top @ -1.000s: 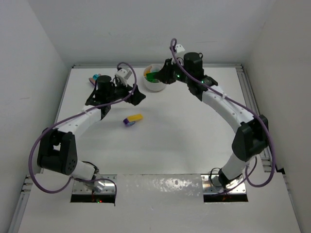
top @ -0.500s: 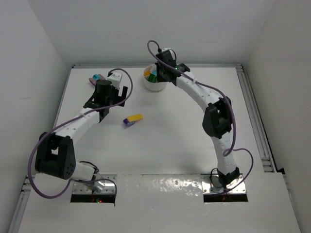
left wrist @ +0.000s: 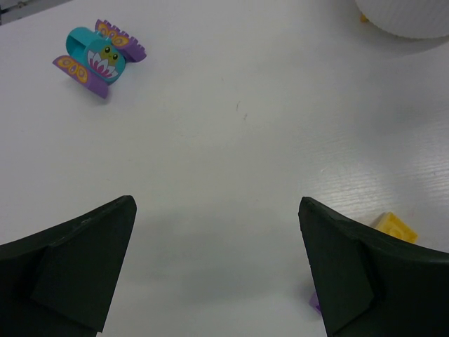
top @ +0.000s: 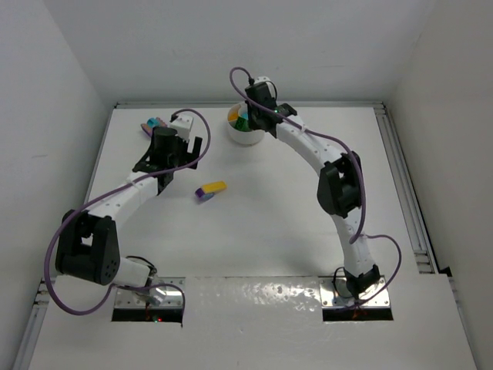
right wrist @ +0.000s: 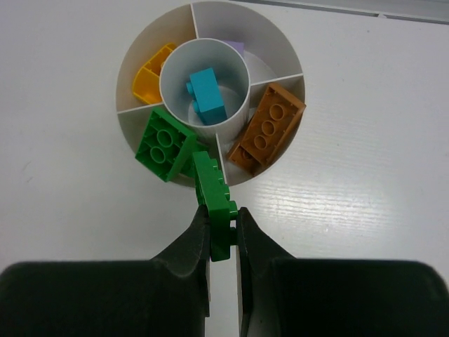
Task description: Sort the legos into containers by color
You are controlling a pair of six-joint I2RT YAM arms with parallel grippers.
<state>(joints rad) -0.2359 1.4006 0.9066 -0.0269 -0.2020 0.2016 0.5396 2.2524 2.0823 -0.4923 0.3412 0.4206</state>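
Note:
My right gripper should next move down toward the dish's green section [right wrist: 184,166] to let go of the flat green brick [right wrist: 216,193], because another green brick is already in that section.
The round white dish [right wrist: 126,130] has a central well ringed by sections; it also shows in the top view [top: 245,140] and at the left wrist view's top right [left wrist: 414,17]. In it lie a green brick [right wrist: 165,144], a yellow one [right wrist: 151,77], an orange-brown one [right wrist: 269,130], a teal one [right wrist: 205,98] in the well and a purple bit [right wrist: 237,46]. My right gripper [right wrist: 223,225] is shut on a flat green brick [right wrist: 216,193], held at the dish's near rim by the green section. My left gripper [left wrist: 216,203] is open and empty above bare table.
A joined yellow and purple brick [top: 209,189] lies mid-table, right of my left gripper [top: 185,154]; its yellow end [left wrist: 394,228] peeks past the right finger. A teal piece with purple and orange parts [left wrist: 98,56] lies at the far left [top: 152,123].
My right arm has come down, bringing its gripper with the green brick over the dish's near rim. My left gripper has drawn back a little to the left.

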